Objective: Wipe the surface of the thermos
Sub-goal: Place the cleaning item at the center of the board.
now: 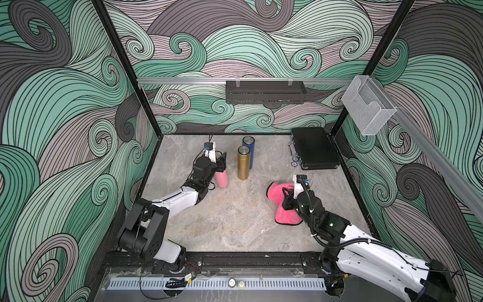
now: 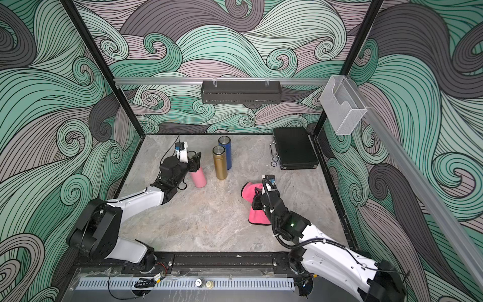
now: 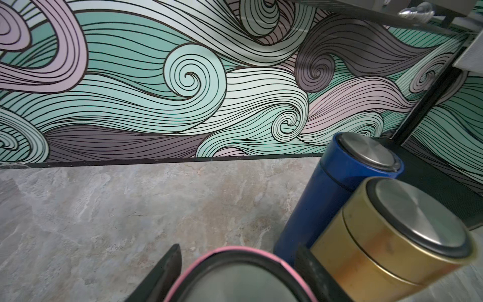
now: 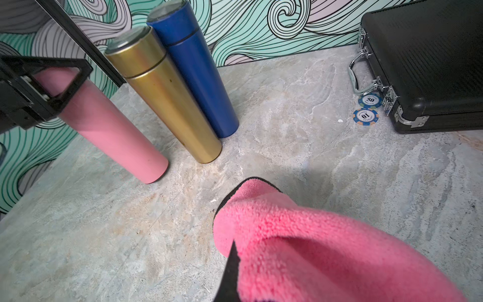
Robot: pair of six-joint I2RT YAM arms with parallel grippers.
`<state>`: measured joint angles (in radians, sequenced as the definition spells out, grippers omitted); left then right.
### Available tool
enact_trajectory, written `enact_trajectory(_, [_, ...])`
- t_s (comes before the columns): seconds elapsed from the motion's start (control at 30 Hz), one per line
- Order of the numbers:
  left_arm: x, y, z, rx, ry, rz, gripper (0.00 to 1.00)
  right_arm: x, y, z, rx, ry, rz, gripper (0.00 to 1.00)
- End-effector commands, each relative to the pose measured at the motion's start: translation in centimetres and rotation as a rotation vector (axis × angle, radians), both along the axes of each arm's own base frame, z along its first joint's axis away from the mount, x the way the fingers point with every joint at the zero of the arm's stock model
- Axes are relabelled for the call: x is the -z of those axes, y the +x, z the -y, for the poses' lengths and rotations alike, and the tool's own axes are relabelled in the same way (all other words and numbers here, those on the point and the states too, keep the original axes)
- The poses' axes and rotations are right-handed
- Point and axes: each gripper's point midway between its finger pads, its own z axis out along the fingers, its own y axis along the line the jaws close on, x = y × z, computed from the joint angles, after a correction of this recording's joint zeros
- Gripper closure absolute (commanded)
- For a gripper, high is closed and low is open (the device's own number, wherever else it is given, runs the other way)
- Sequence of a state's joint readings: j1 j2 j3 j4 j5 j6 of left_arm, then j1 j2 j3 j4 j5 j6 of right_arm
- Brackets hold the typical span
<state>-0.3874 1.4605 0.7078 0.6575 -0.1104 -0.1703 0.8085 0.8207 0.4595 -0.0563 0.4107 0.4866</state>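
A clear patch of the bare marble tabletop lies just below my right gripper. It needs to go down a little and release the fluffy pink cloth (image 1: 285, 218) there.
A pink thermos (image 1: 222, 180) (image 2: 199, 180) (image 4: 112, 133) stands on the marble table at the left. My left gripper (image 1: 221, 163) (image 2: 195, 163) (image 3: 239, 248) is shut on its top end, one finger on each side of the lid rim. At the right, my right gripper (image 1: 286, 200) (image 2: 256, 200) is shut on a fluffy pink cloth (image 1: 285, 218) (image 2: 257, 218) (image 4: 313, 248), held low over the table and well apart from the thermos. In the right wrist view only one black fingertip (image 4: 232, 264) shows; the cloth hides the other.
A gold thermos (image 1: 243, 163) (image 4: 167, 96) and a blue thermos (image 1: 248, 146) (image 4: 198, 75) stand close to the right of the pink one. A black case (image 1: 313, 149) lies at the back right with two poker chips (image 4: 369, 100) beside it. A black shelf (image 1: 265, 91) hangs on the back wall.
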Motion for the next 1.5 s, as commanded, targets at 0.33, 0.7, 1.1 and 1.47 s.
enact_trajectory(0.33, [-4.0,-1.4,1.0,0.087,-0.062,0.034,0.30,5.3,0.1,-1.2,-0.029,-0.196,-0.204,1.00])
enact_trajectory(0.7, [-5.6,-1.9,1.7,0.130,-0.068,0.025,0.07,4.5,-1.6,-4.0,-0.118,-0.147,-0.195,0.01])
enact_trajectory(1.1, [-13.1,-6.1,0.5,0.160,-0.135,0.088,0.01,-2.5,-3.4,-1.4,-0.132,-0.033,-0.064,0.01])
enact_trajectory(1.47, [-15.1,-9.4,-5.7,-0.105,-0.134,0.102,0.01,-2.5,-2.9,-2.8,-0.138,-0.077,-0.152,0.01])
